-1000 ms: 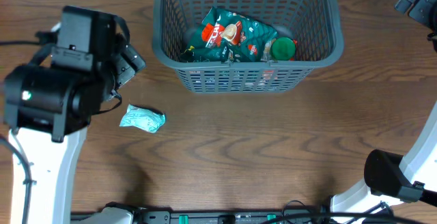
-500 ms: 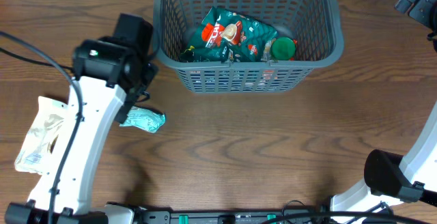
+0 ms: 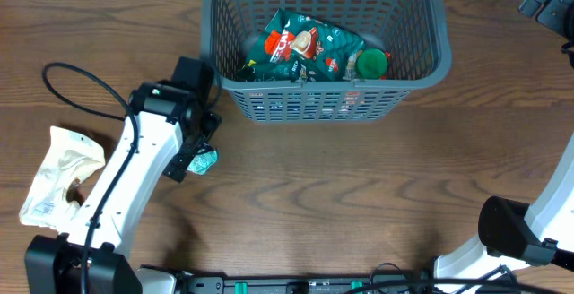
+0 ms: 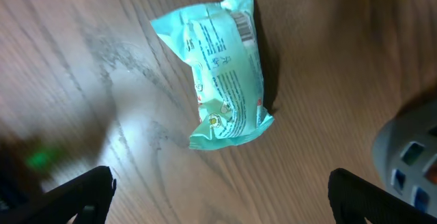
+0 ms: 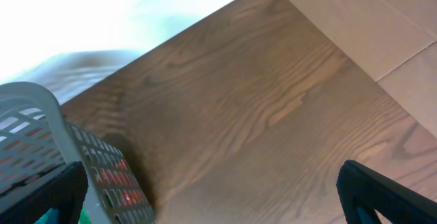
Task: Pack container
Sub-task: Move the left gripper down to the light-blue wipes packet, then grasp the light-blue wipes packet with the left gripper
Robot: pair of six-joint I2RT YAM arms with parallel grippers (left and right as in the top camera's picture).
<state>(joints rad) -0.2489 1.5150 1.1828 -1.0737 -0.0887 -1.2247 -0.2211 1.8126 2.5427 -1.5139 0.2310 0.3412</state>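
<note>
My left gripper is above the mint-green packet, which lies flat, so I will lower the gripper's open fingers around the packet's printed middle (image 4: 231,91), because its narrow width fits between them.
The dark grey lattice container (image 3: 429,34) stands at the table's far middle. It holds a green and red snack bag (image 3: 309,47) and a green-lidded item (image 3: 371,64). A small mint-green packet (image 4: 222,70) lies flat on the wood; the overhead view shows only its edge (image 3: 205,161) under my left arm. My left gripper (image 4: 218,203) is open and empty, hovering just above the packet. A corner of the container shows in the left wrist view (image 4: 406,156). My right gripper (image 5: 218,207) is open and empty at the far right, beside the container's wall (image 5: 41,135).
A crumpled cream-white bag (image 3: 58,173) lies at the left of the table. A black cable (image 3: 67,70) loops over the wood behind the left arm. The right arm's base (image 3: 516,231) stands at the near right.
My left arm has moved down towards the mint-green packet, now mostly covering it in the overhead view. This uncovered the cream-white bag. The right arm is still.
</note>
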